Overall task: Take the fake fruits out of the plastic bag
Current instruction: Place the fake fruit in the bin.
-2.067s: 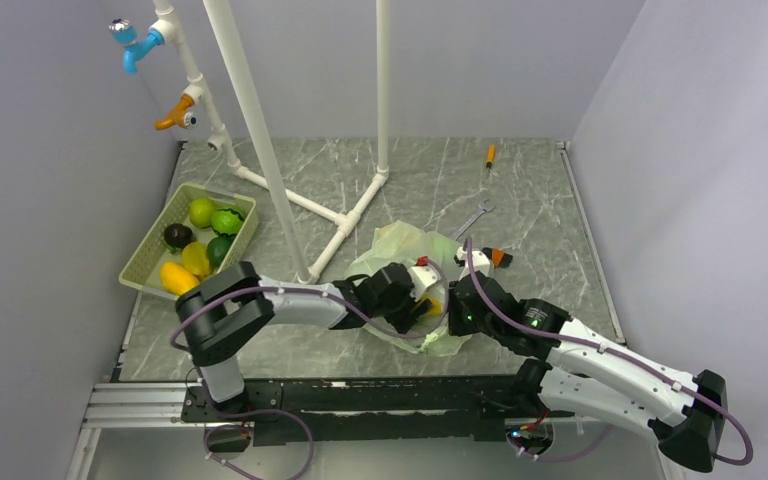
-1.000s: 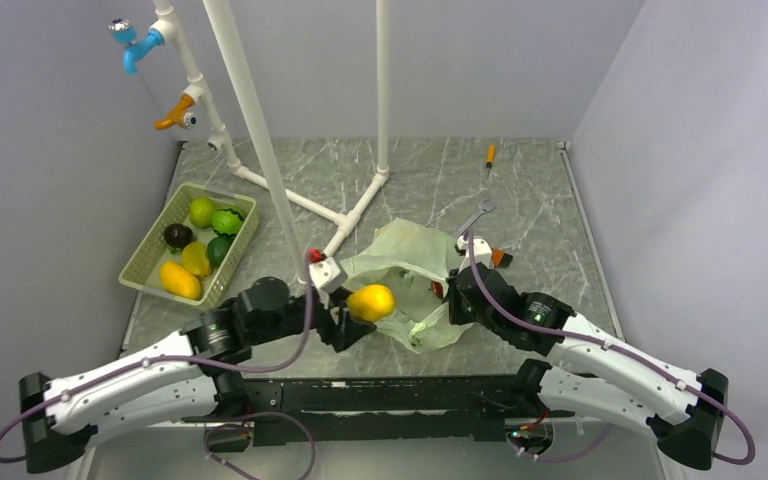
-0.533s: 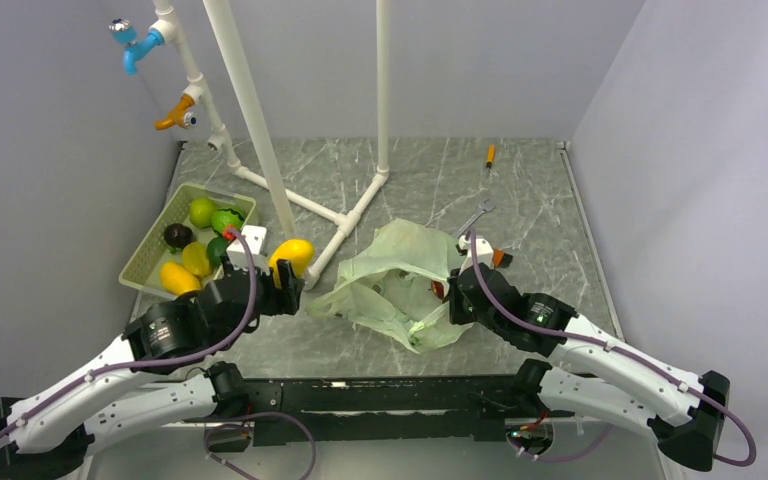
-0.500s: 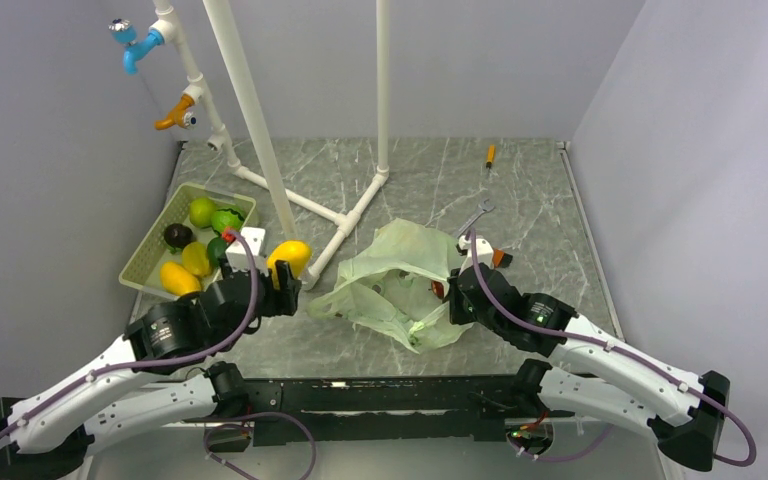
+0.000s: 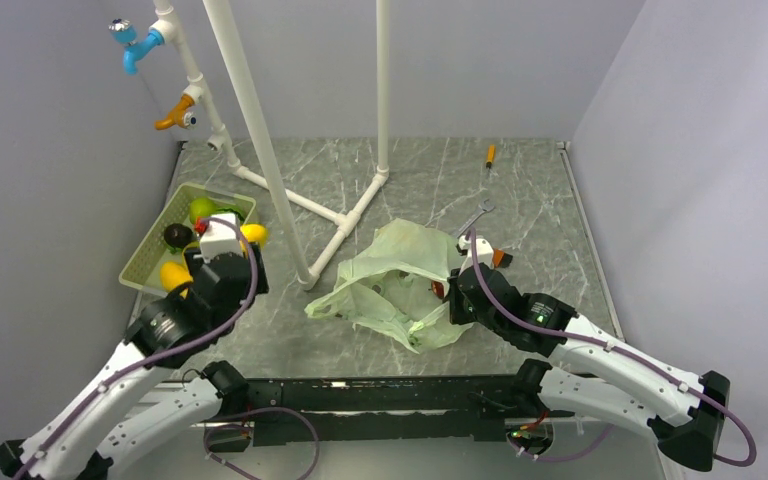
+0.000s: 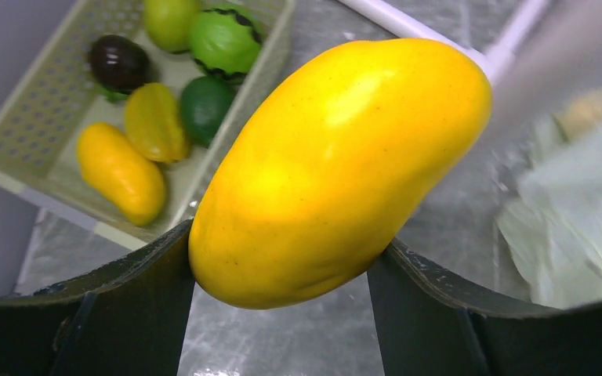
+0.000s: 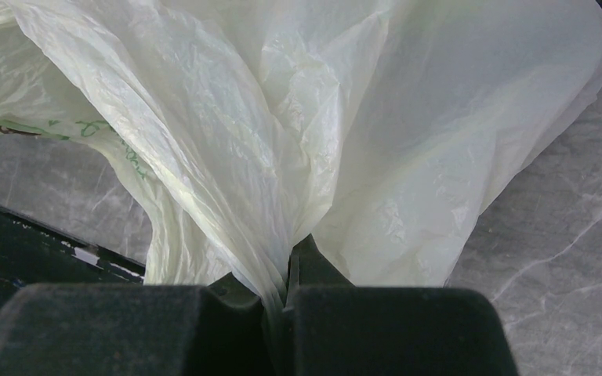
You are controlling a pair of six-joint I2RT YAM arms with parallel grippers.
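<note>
My left gripper moves across the basket [image 6: 16, 133] toward the wall next, turning, then lowers beside the dark fruit [image 6: 120, 63], where the basket's bottom is empty.
My left gripper [image 5: 245, 238] is shut on a yellow oblong fake fruit [image 6: 337, 164], held above the near right edge of the pale-green slotted basket [image 6: 16, 133]; the fruit shows as a yellow spot in the top view [image 5: 253, 233]. The basket holds several fruits: a yellow oblong one [image 6: 121, 172], a green round one [image 6: 204, 106], a dark one [image 6: 117, 63]. My right gripper [image 7: 288, 270] is shut on a pinched fold of the plastic bag [image 7: 282, 141]. The bag [image 5: 390, 285] lies crumpled at table centre, something red [image 5: 436, 290] showing inside.
A white pipe frame [image 5: 260, 130] stands between basket and bag, with its base bars [image 5: 345, 215] on the table. A wrench [image 5: 475, 218] and an orange-handled tool [image 5: 490, 154] lie behind the bag. The basket [image 5: 145, 262] sits at the left wall.
My left arm has swung left from the bag with the yellow fruit, passing the pipe to the basket's edge. My right gripper has stayed on the bag, which has spread a little leftward.
</note>
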